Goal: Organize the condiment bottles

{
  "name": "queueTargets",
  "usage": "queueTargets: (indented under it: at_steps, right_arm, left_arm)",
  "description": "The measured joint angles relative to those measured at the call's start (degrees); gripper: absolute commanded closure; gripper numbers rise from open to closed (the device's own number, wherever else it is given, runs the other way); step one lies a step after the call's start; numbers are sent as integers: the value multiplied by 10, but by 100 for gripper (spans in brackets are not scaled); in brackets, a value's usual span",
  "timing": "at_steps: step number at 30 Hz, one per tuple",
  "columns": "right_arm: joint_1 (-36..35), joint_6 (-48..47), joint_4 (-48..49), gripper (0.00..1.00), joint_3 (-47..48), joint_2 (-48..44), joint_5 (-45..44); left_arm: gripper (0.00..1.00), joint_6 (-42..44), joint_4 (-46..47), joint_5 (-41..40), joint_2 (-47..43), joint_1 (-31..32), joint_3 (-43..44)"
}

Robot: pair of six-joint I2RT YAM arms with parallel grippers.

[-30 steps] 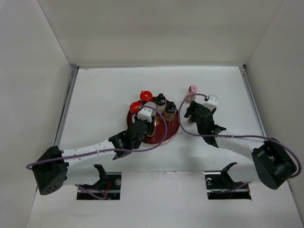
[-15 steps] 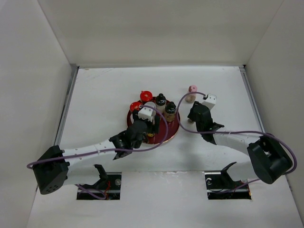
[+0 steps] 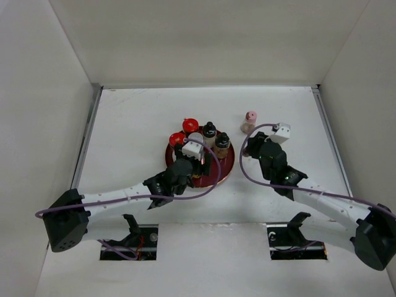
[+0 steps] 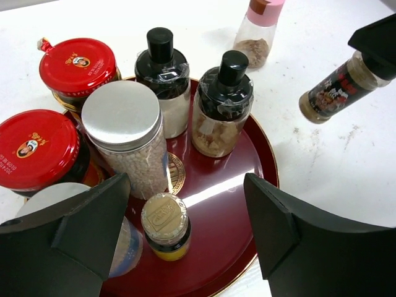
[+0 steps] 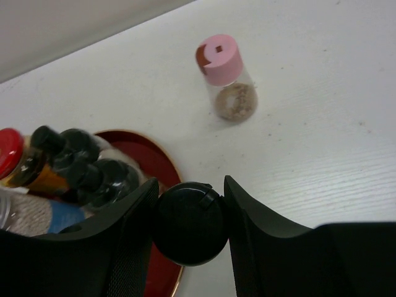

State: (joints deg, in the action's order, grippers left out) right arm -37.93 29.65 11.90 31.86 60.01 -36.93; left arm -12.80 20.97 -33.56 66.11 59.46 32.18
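My right gripper next needs to cross to its left in the top view, lower to the tray's bare bottom by the yellow bottle point(image 4: 165, 226) and release the cap.
My left gripper point(image 4: 185, 189) hangs open over the round dark red tray point(image 4: 247, 176), its jaws on either side of a small gold-capped yellow bottle point(image 4: 165, 226) and clear of it. The tray also holds a silver-lidded jar point(image 4: 124, 133), two red-lidded jars point(image 4: 77, 65) and two black-capped bottles point(image 4: 224, 102). A white-lidded cylinder point(image 4: 52, 195) is partly hidden by my left finger. My right gripper point(image 5: 190, 204) is shut on the black cap point(image 5: 189, 226) of a brown spice bottle point(image 4: 337, 86), held tilted just right of the tray. A pink-capped bottle point(image 5: 226, 77) stands on the table beyond.
The tray point(image 3: 224, 168) sits mid-table with my left gripper point(image 3: 197, 166) above it and my right gripper point(image 3: 253, 148) beside its right rim. White walls point(image 3: 43, 124) enclose the table on three sides. The pink-capped bottle point(image 3: 250, 120) stands alone behind the right gripper.
My left gripper has opened and let go of the small yellow bottle on the tray. My right gripper has shut on the spice bottle's black cap and risen.
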Motion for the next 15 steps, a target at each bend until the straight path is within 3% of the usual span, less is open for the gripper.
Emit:
queueTargets:
  at_steps: [9,15]
  right_arm:
    - [-116,4,2,57,1,33,5]
    - [-160,2,37,57,30,134,17]
  left_arm:
    - [3,5,28,-3,-19,7,-3]
    - [0,16,90,-4,-76,5,-7]
